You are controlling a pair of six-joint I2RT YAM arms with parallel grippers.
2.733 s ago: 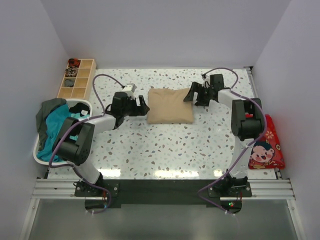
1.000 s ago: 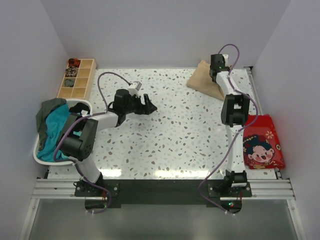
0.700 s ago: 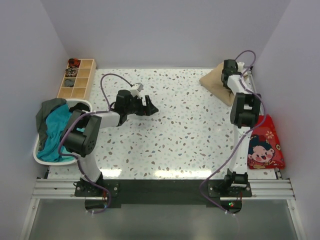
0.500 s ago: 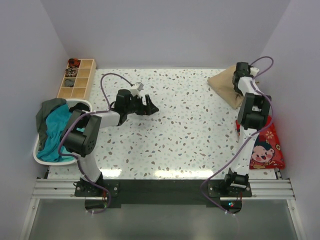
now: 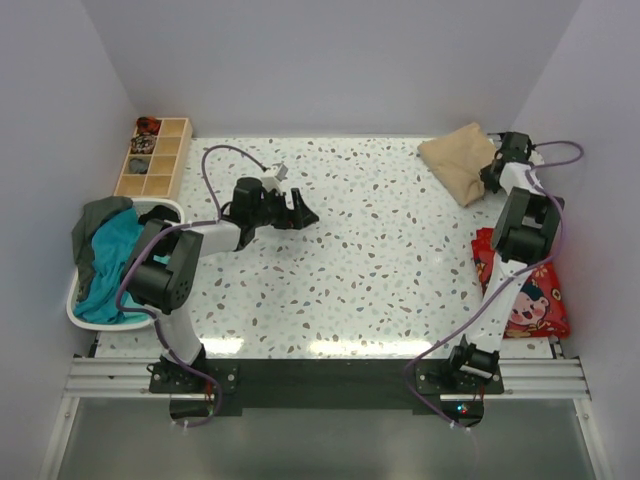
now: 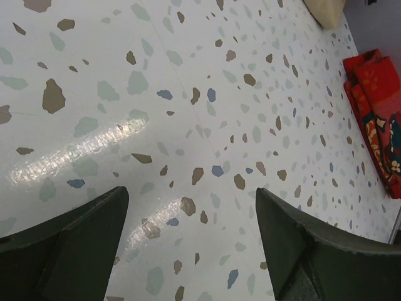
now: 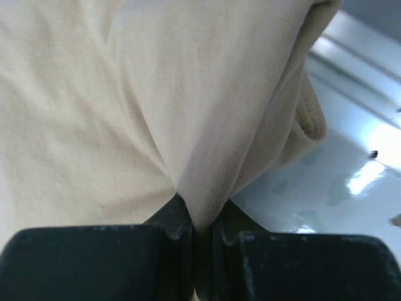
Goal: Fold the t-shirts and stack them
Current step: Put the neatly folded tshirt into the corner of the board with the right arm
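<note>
The crooked t-shirt will swing toward the middle of the table, turning, in my right gripper. Then my right gripper will bring it to the table's far corner and release it, because that corner is outward.
The folded sandy-beige t-shirt lies at the table's far right corner. My right gripper is shut on its right edge; in the right wrist view the beige cloth bunches into a pinched fold between the black fingers. My left gripper hovers open over the bare speckled table left of centre, its two dark fingers wide apart with nothing between them. Teal and dark grey-green t-shirts are heaped in the white basket at the left edge.
A wooden compartment box stands at the far left corner. A red printed cloth lies along the right edge, also seen as the red cloth in the left wrist view. The right arm stretches along the right side.
My right gripper has dragged the folded beige t-shirt from the table's middle to the far right corner. The left gripper has shifted slightly right and stayed open.
</note>
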